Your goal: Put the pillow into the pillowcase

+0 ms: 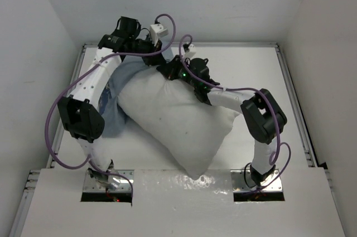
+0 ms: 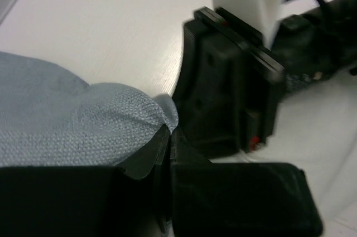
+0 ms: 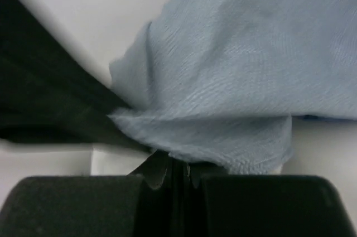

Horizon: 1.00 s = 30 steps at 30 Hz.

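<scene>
My right gripper needs to move outward and to the right in the top view, over the pillow's far end, and let go of the pillowcase's fold, as both grippers crowd together.
The white pillow [image 1: 181, 120] lies slantwise across the middle of the table, its far end on the pillowcase [image 1: 114, 95], whose pale grey-blue side spreads out to the left. Both grippers meet at the cloth's far edge, close together. My left gripper [image 1: 155, 54] is shut on a bunched corner of the pillowcase [image 2: 83, 131]; its jaws [image 2: 168, 134] pinch the cloth tip. My right gripper [image 1: 172, 73] is shut on a fold of the pillowcase [image 3: 234, 92], which drapes over its closed jaws [image 3: 181, 167]. Its black body [image 2: 234, 92] fills the left wrist view just beyond the fingers.
Metal rails [image 1: 293, 97] border the table [image 1: 245, 64] left, right and far, with white walls behind. Purple cables [image 1: 53, 120] loop off both arms. The left arm's elbow [image 1: 81, 117] hangs over the cloth's left side, the right arm's elbow [image 1: 265, 114] beside the pillow's right end.
</scene>
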Motion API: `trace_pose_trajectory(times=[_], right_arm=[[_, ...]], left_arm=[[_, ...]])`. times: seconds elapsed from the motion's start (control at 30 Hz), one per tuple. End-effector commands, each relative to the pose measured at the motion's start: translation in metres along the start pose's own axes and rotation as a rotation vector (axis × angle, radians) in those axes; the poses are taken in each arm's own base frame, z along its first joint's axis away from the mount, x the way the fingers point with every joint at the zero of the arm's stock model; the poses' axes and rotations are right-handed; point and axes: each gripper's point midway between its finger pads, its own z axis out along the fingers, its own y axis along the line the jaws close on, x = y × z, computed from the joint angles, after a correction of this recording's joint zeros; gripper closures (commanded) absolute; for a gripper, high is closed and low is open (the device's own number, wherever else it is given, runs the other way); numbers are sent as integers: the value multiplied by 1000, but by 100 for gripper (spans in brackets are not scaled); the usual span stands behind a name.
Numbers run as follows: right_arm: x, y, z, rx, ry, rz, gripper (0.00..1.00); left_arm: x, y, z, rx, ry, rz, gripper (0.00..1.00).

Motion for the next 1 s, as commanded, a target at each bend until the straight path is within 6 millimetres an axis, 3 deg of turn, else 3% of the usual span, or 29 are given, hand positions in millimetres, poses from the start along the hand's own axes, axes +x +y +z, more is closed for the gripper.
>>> trace_pose_trajectory(times=[0.0, 0.1, 0.17, 0.23, 0.3, 0.33, 0.37, 0.47, 0.5, 0.53, 0.6, 0.63, 0.67, 0.7, 0.77, 0.83, 0.87, 0.9, 0.93, 0.97], right_arm=[[-131, 26, -5, -19, -520, 94, 100], [-152, -34, -19, 211, -682, 247, 100], [-153, -76, -38, 388, -768, 314, 100], [-143, -101, -51, 489, -793, 390, 100], [-147, -113, -69, 564, -852, 419, 100], [-136, -125, -76, 624, -831, 417, 100], [-138, -128, -83, 644, -835, 416, 100], [-122, -145, -92, 732, -753, 362, 100], [-118, -148, -93, 744, -718, 328, 100], [-112, -152, -92, 756, -670, 291, 86], [-105, -155, -92, 734, -542, 176, 44], [-104, -161, -97, 749, -497, 146, 18], [-103, -161, -100, 748, -458, 116, 10], [-102, -158, -104, 746, -381, 48, 3], [-105, -156, -111, 762, -274, -101, 1], [-109, -143, -112, 750, -150, -200, 1], [-122, -132, -109, 719, -98, -308, 15], [-107, -125, -108, 672, 19, -345, 42], [-118, -115, -107, 651, 44, -397, 99], [-109, -113, -109, 645, 105, -386, 100]], left_arm=[[-32, -62, -20, 170, -110, 116, 100], [-20, -71, -18, 184, -93, 106, 100], [-7, -73, -12, 191, -68, 87, 100], [4, -74, -6, 195, -50, 70, 100], [24, -70, 5, 191, -21, 41, 100], [32, -64, 12, 171, -10, 34, 100], [36, -60, 16, 157, -2, 8, 100], [27, -40, 27, 97, -23, -18, 98], [22, -34, 29, 81, -30, -23, 72], [5, -26, 26, 43, -55, 0, 56], [-5, -10, 25, -6, -61, 3, 24], [-19, -1, 17, -49, -86, 28, 19], [-27, 4, 8, -73, -108, 39, 13], [-35, 20, -7, -116, -148, 41, 1], [-44, 34, -32, -167, -199, 8, 0], [-34, 66, -65, -244, -223, -55, 0], [-23, 83, -83, -302, -222, -88, 2], [-3, 93, -87, -346, -181, -129, 9], [10, 98, -91, -372, -152, -128, 41], [41, 105, -88, -412, -78, -177, 55]])
